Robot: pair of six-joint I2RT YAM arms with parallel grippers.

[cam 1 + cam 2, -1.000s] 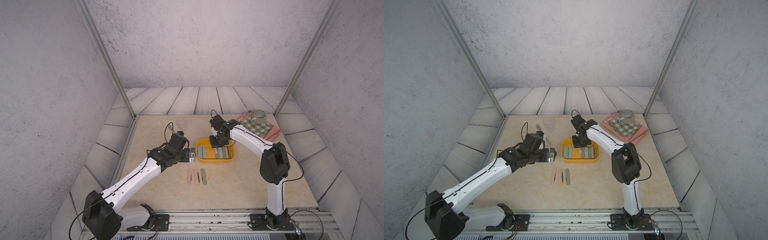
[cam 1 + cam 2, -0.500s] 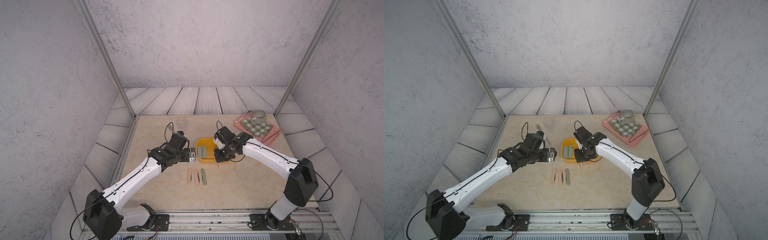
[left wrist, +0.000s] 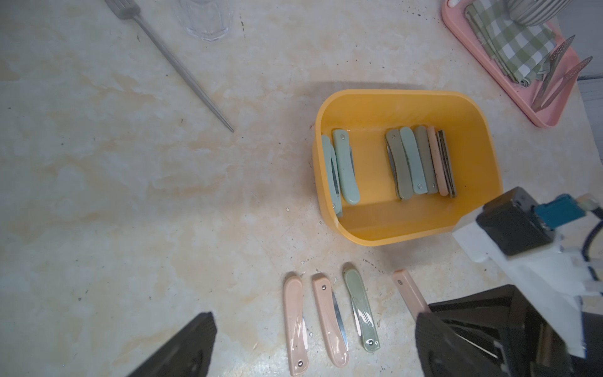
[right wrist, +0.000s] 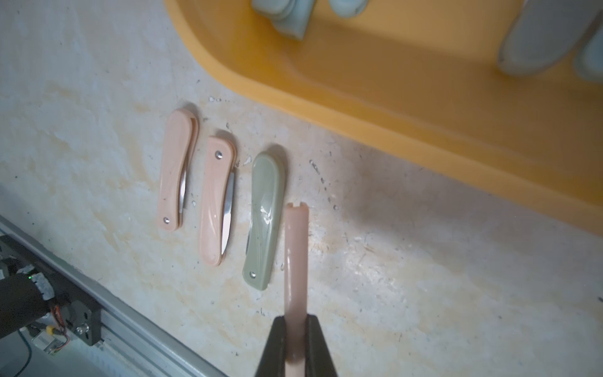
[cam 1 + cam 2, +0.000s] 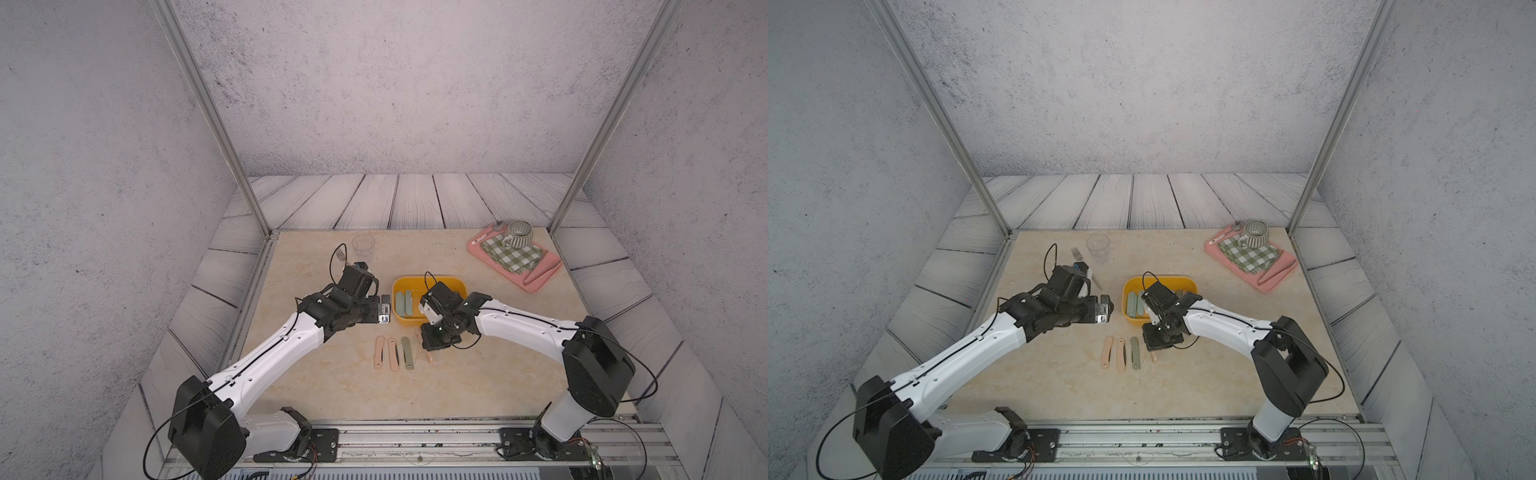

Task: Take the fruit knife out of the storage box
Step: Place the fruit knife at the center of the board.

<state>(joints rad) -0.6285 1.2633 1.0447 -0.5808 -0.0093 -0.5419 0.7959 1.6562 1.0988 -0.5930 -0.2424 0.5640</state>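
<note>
I should next lower my right gripper, turn the pink knife in line with the row and release it on the bare tabletop (image 5: pixel 421 360) (image 4: pixel 326 251) beside the green knife.
The yellow storage box (image 5: pixel 455 283) (image 5: pixel 1187 283) (image 3: pixel 391 94) stands mid-table with several folded fruit knives (image 3: pixel 346 166) in it, green and pink. My right gripper (image 4: pixel 296 321) (image 5: pixel 434 338) (image 5: pixel 1158 338) is shut on a pink folded fruit knife (image 4: pixel 296 254) (image 3: pixel 409 293), outside the box in front of its near wall. The knife sits low over the table, beside a green knife; I cannot tell if it touches. My left gripper (image 3: pixel 315 316) (image 5: pixel 384 309) hovers open left of the box, holding nothing.
Three folded knives lie in a row in front of the box: two pink (image 5: pixel 379 352) (image 5: pixel 392 353) and one green (image 5: pixel 408 353). A glass (image 5: pixel 363 246) and fork (image 5: pixel 1077 254) are at the back left. A pink tray (image 5: pixel 540 280) with checked cloth and mug is back right.
My right arm has carried the pink knife out of the box toward the front and lowered it beside the row of knives. The left arm has stayed still.
</note>
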